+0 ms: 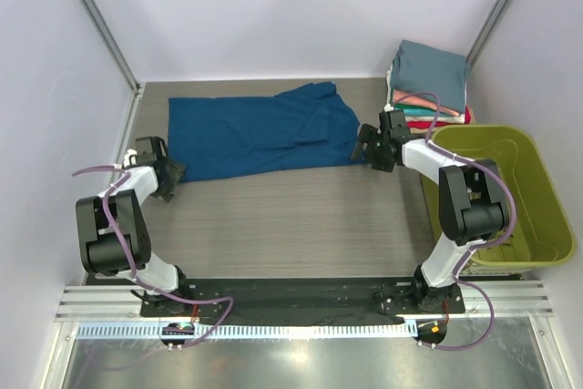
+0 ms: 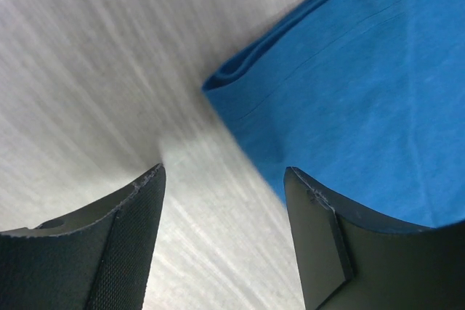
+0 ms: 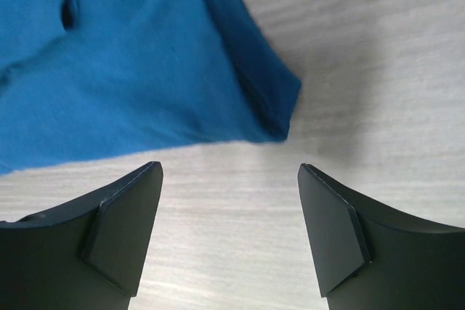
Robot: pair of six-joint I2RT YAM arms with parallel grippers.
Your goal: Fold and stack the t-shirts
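Next I will lower my right gripper until its open fingers straddle the shirt's near corner on the basket side, as it lies below and just ahead of them.
A navy-blue t-shirt (image 1: 260,131) lies folded lengthwise across the far middle of the table, no print showing. My left gripper (image 1: 169,173) is open and empty, low at the shirt's near left corner (image 2: 218,81). My right gripper (image 1: 363,148) is open and empty, just off the shirt's near right corner (image 3: 280,117). In both wrist views the cloth (image 3: 123,63) lies ahead of the fingertips, not between them. A stack of folded t-shirts (image 1: 428,79), slate-teal on top with coral, white, green and red edges below, sits at the far right.
An olive-green plastic basket (image 1: 537,225) stands at the right edge, next to the right arm and just in front of the stack. White walls close the far side and both sides. Bare wood-grain tabletop (image 1: 291,225) lies between the shirt and the arm bases.
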